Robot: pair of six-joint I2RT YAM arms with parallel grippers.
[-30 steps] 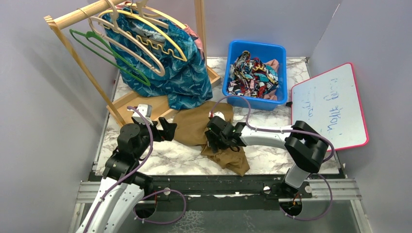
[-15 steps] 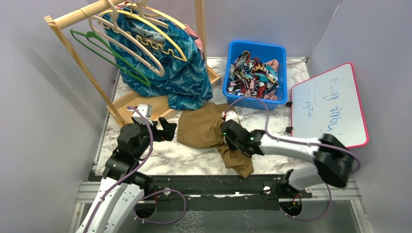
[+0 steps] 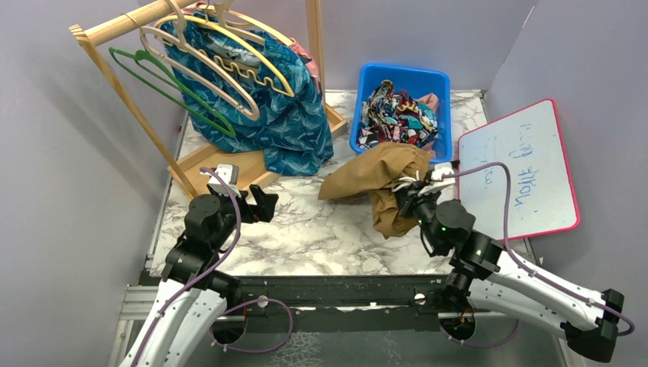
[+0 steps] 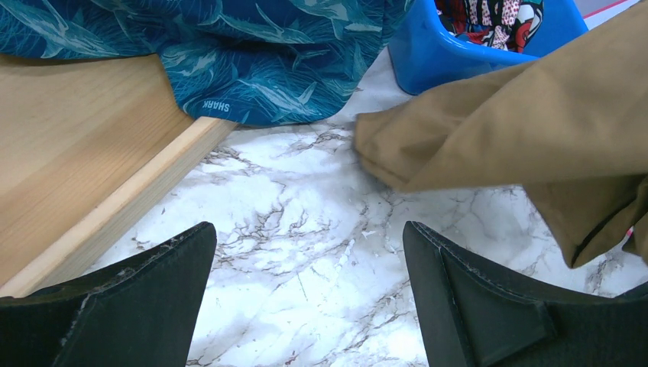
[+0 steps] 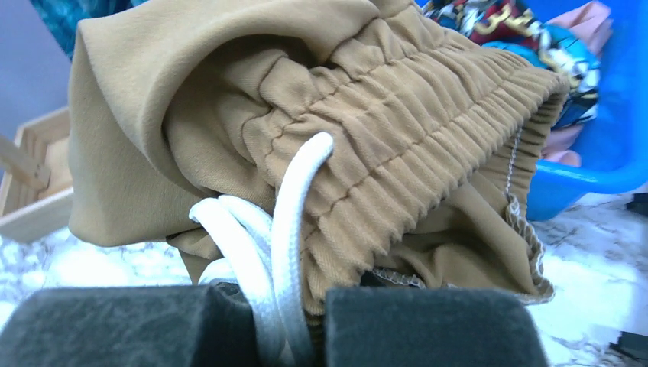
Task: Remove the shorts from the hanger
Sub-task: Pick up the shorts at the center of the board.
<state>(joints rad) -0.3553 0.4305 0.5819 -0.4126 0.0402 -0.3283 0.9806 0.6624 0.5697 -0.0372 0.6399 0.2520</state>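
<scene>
My right gripper carries the olive-brown shorts (image 3: 374,177) up and outward next, then lowers and releases them inside the blue bin holding comic-print shorts (image 3: 399,115), which stands outward of the gripper.
The olive-brown shorts (image 3: 374,177) hang lifted off the marble just in front of the blue bin (image 3: 439,82), pinched at the elastic waistband (image 5: 397,145) and white drawstring (image 5: 294,229) by my right gripper (image 3: 417,188), which is shut on them. Teal patterned shorts (image 3: 283,115) still hang on a hanger (image 3: 229,57) on the wooden rack. Comic-print shorts (image 3: 397,118) lie in the bin. My left gripper (image 3: 260,202) stands open over bare marble (image 4: 306,260) near the rack's base, holding nothing.
The wooden rack (image 3: 122,27) with a green hanger (image 3: 164,80) and pale hangers fills the back left; its base board (image 4: 69,153) lies behind my left gripper. A pink-framed whiteboard (image 3: 520,168) leans at the right.
The right gripper shut on the olive-brown shorts, lifted them from the table's middle and carried them right and back toward the blue bin. The left arm has not moved.
</scene>
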